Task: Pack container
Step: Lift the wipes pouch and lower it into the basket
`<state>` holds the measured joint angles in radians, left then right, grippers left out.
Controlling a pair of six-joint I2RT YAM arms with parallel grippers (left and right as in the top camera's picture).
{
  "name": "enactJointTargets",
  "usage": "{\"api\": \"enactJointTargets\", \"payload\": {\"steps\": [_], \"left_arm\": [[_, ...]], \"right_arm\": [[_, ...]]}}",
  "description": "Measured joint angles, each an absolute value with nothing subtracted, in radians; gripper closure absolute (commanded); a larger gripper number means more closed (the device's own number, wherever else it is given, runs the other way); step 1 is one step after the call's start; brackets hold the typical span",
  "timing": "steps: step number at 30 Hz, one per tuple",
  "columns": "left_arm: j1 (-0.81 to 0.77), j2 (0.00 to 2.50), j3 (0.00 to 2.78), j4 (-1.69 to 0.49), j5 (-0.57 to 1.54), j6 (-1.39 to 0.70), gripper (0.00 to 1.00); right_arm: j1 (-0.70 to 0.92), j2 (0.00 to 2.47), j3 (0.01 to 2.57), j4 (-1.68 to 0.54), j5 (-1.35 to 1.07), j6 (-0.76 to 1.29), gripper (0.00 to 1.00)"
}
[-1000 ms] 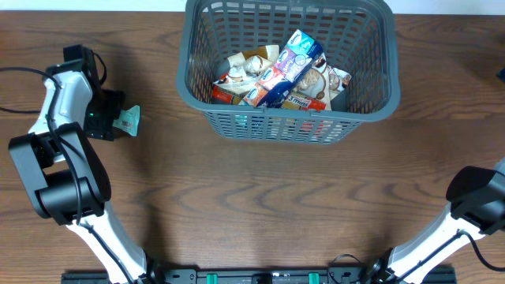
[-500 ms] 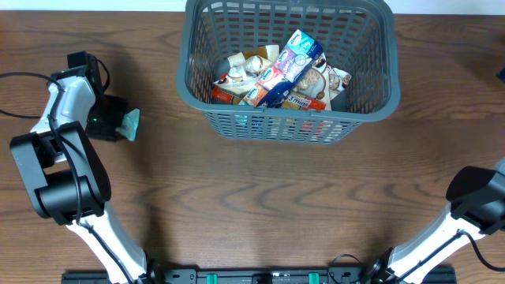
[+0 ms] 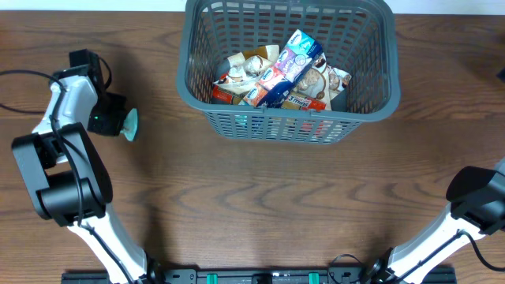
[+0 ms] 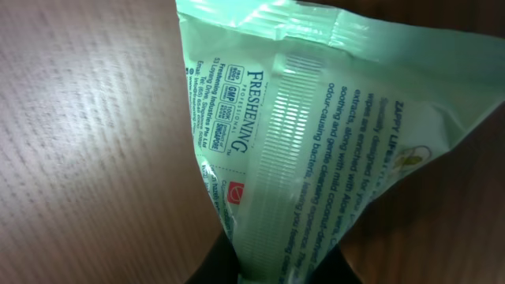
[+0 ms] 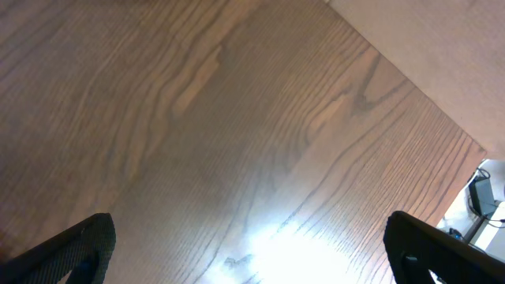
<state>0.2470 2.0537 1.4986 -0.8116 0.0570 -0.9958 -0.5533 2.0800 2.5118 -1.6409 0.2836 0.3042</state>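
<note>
I need to lift the green packet over the rim of the basket's side with my left gripper next, then lower it beside the blue-and-white box.
The container [image 3: 194, 93], a large dark grey slotted basket, stands at the top middle of the table and holds several snack packets [image 3: 286, 69]. A pale green wipes packet [image 3: 129, 124] is at the far left of the table, well apart from the basket. My left gripper [image 3: 118, 124] is shut on its near end. In the left wrist view the green packet [image 4: 316, 142] fills the frame, pinched at the bottom between the dark fingers [image 4: 211, 270] of my left gripper [image 4: 276, 272]. My right gripper [image 5: 252, 252] is open over bare wood, with nothing between its fingers.
The left arm's black cable [image 3: 24, 72] trails over the far left of the brown wooden table [image 3: 260, 197]. The right arm's base link [image 3: 477, 197] stands at the lower right. The table's edge [image 5: 410, 87] shows in the right wrist view.
My left gripper has closed on the green packet. The packet is now pinched up narrow instead of lying flat. The right arm has not moved.
</note>
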Motion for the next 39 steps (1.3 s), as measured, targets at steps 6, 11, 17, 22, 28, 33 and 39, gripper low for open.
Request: {"api": "enactJointTargets", "payload": {"steps": [6, 11, 17, 22, 28, 33, 39], "left_arm": [[0.157, 1.848, 1.552, -0.773, 0.025, -0.884, 0.94], [0.046, 1.613, 1.667, -0.717, -0.029, -0.790, 0.94], [-0.101, 1.450, 1.755, -0.641, -0.060, -0.670, 0.95], [-0.240, 1.451, 1.765, -0.583, -0.045, -0.574, 0.94], [-0.417, 1.555, 1.765, -0.521, -0.021, -0.481, 0.94], [-0.509, 1.657, 1.763, -0.495, -0.008, -0.443, 0.94], [-0.548, 1.760, 1.763, -0.499, -0.006, -0.435, 0.94]], "right_arm": [[-0.553, 2.080, 2.512, -1.641, 0.284, 0.304, 0.01], [-0.553, 2.080, 2.512, -1.641, 0.284, 0.304, 0.01], [-0.553, 2.080, 2.512, -1.641, 0.284, 0.304, 0.01], [-0.553, 2.080, 2.512, -1.641, 0.284, 0.304, 0.01], [-0.553, 2.080, 2.512, -1.641, 0.284, 0.304, 0.01], [-0.553, 2.080, 2.512, -1.641, 0.284, 0.304, 0.01], [-0.553, 2.080, 2.512, -1.641, 0.284, 0.304, 0.01]]}}
